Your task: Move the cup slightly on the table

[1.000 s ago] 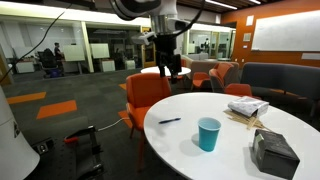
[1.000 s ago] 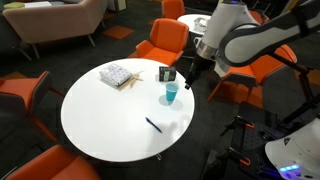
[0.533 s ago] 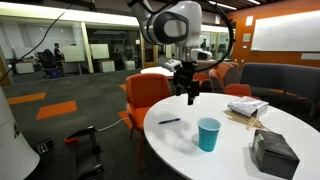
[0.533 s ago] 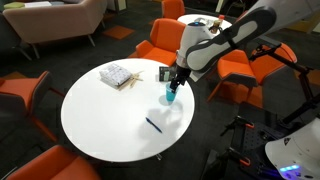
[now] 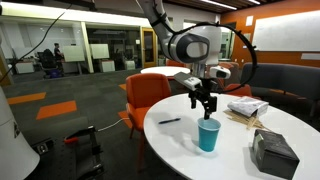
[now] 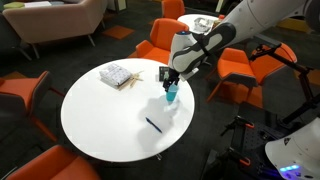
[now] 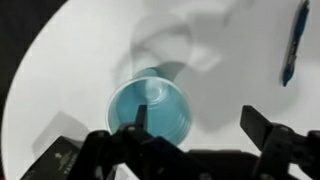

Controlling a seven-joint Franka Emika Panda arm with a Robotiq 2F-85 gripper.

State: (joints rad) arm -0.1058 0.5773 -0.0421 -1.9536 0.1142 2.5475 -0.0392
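The cup's rim on the pen's side (image 5: 200, 123) (image 7: 190, 117) lies below my gripper between its open fingers. So my gripper comes down onto it next, one finger inside the cup and one outside.
The teal-blue cup (image 5: 208, 134) stands upright on the large round white table (image 5: 180, 150). It also shows in an exterior view (image 6: 171, 94) and from above in the wrist view (image 7: 150, 110). My gripper (image 5: 206, 107) hangs open just above the cup's rim, a little off to one side (image 6: 171, 82). In the wrist view the gripper (image 7: 195, 128) has one finger over the cup's edge and the other finger out over bare table. It holds nothing.
A blue pen (image 5: 169, 121) lies on the table, also seen in the wrist view (image 7: 292, 45). A black box (image 5: 273, 152) and a folded paper stack (image 5: 246, 107) sit near the table's edge. Orange chairs (image 5: 147, 95) ring the table.
My gripper has moved from beyond the table edge to over the table and lowered to just above the cup. The cup has not moved.
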